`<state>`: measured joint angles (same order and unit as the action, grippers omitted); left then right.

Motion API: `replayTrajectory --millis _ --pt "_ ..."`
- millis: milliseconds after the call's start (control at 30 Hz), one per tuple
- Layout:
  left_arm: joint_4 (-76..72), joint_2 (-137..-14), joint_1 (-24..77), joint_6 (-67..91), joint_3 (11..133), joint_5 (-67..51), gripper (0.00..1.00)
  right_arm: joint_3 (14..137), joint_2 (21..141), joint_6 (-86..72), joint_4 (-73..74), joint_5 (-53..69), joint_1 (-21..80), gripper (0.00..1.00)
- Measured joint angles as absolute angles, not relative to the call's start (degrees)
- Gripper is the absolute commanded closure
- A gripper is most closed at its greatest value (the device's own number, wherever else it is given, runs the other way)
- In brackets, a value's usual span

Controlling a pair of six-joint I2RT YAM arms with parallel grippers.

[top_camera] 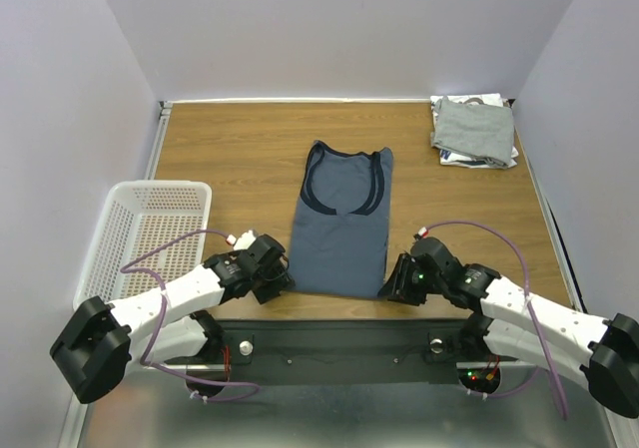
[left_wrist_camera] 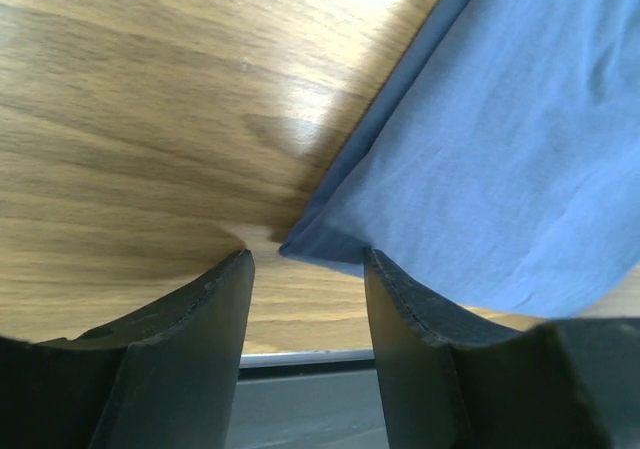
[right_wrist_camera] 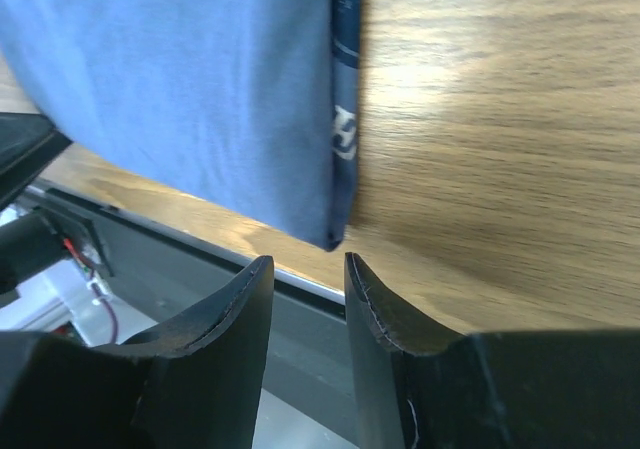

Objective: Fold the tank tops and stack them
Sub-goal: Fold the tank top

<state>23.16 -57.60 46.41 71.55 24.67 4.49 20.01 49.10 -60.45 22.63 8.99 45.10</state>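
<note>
The robot's right gripper will go down toward the tabletop and put its open fingers around the hem's nearest corner [top_camera: 381, 294] [right_wrist_camera: 329, 237], because that corner lies just ahead of the ends of those fingers.
A slate-blue tank top [top_camera: 341, 221] with navy trim lies flat, folded lengthwise, in the middle of the table, neck at the far end. My left gripper [top_camera: 284, 280] is open just off its near left corner; in the left wrist view that corner [left_wrist_camera: 300, 241] sits just ahead of the gap between my fingers. My right gripper [top_camera: 391, 286] is open at the near right corner, which shows in the right wrist view [right_wrist_camera: 335, 237] just ahead of the fingers. Folded grey and white tank tops [top_camera: 474, 131] are stacked at the far right.
A white mesh basket [top_camera: 140, 228] stands at the table's left edge. The table's near metal edge [top_camera: 339, 320] runs right behind both grippers. Purple cables loop over both arms.
</note>
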Motion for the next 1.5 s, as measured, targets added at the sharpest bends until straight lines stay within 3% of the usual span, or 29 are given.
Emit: replayTrajectory --millis 200,267,400,467,1000,1333,1500 --pt "21.39 -57.82 46.44 72.03 23.92 4.78 0.57 20.01 48.27 -61.67 21.98 8.95 45.10 0.59" --pt "21.10 -58.13 46.41 72.12 23.90 4.97 0.65 20.01 48.29 -61.82 21.74 8.93 45.10 0.59" --pt "20.62 -59.37 46.44 71.90 23.90 5.45 0.93 19.79 48.84 -62.22 20.49 8.95 45.10 0.59" --pt "20.25 -59.75 46.44 71.83 23.90 5.41 1.00 19.62 49.25 -62.48 19.94 8.95 45.10 0.59" --pt "17.76 -60.84 47.37 70.98 23.92 5.17 1.00 16.08 52.56 -64.45 14.68 8.43 45.89 0.61" --pt "16.03 -61.63 50.09 70.48 23.97 5.45 1.00 15.90 51.72 -64.55 14.52 3.38 45.95 0.95" --pt "16.97 -60.73 52.23 68.69 24.64 5.98 1.00 19.51 51.62 -60.64 17.34 1.58 45.95 0.99"
